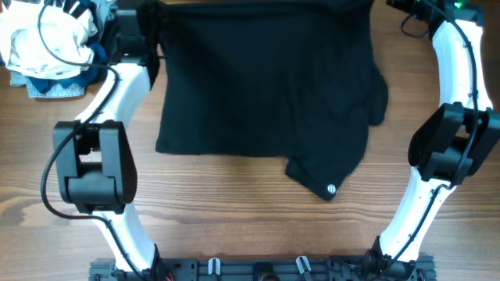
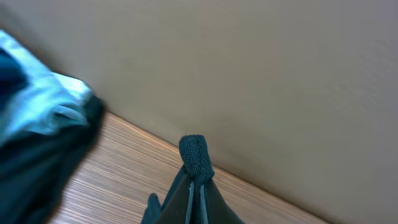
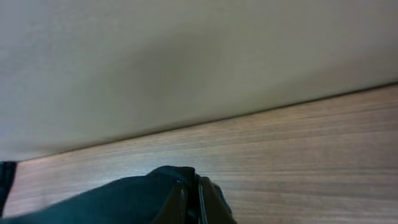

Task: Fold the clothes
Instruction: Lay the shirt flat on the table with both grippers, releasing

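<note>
The bunched corner should next go down and back in my left gripper, onto the table.
The black garment [image 1: 266, 86] lies spread over the far middle of the wooden table, its small white logo [image 1: 330, 188] on a flap at the near right. My left gripper [image 1: 158, 30] is at the garment's far left corner. In the left wrist view it [image 2: 196, 177] is shut on a pinch of black fabric [image 2: 194, 152]. My right gripper [image 1: 384, 6] is at the far right corner. In the right wrist view it [image 3: 199, 193] is shut on a fold of the black fabric [image 3: 124, 196]. Both corners are held near the table's back edge.
A pile of white and light-blue clothes [image 1: 47, 39] lies at the far left corner of the table and also shows in the left wrist view [image 2: 37, 118]. A plain wall stands just behind the table. A black rail [image 1: 258, 269] runs along the front edge.
</note>
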Available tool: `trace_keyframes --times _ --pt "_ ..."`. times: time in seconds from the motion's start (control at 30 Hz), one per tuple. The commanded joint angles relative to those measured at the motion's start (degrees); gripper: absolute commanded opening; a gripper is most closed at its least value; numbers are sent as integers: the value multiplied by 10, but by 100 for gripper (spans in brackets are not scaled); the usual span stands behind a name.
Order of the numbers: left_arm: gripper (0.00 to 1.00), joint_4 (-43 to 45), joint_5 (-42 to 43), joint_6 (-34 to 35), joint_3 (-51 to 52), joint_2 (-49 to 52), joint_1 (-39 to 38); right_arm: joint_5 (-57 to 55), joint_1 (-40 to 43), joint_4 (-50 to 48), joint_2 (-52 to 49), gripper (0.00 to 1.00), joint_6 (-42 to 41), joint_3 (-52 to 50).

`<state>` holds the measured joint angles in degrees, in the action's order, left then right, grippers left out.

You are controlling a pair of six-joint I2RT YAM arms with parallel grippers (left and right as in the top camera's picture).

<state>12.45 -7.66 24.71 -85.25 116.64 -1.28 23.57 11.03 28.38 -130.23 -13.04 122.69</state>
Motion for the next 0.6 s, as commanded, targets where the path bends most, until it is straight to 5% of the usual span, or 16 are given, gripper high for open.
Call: trace_keyframes --times 0.0,0.23,0.57 --pt "4 -5 -25 -5 -3 1 30 -10 -7 -17 3 4 -9 3" --pt "4 -47 -15 -16 -3 0 29 -8 -43 12 3 4 11 3" --pt "4 -203 -8 -24 -3 -1 32 -32 -49 236 6 4 11 3"
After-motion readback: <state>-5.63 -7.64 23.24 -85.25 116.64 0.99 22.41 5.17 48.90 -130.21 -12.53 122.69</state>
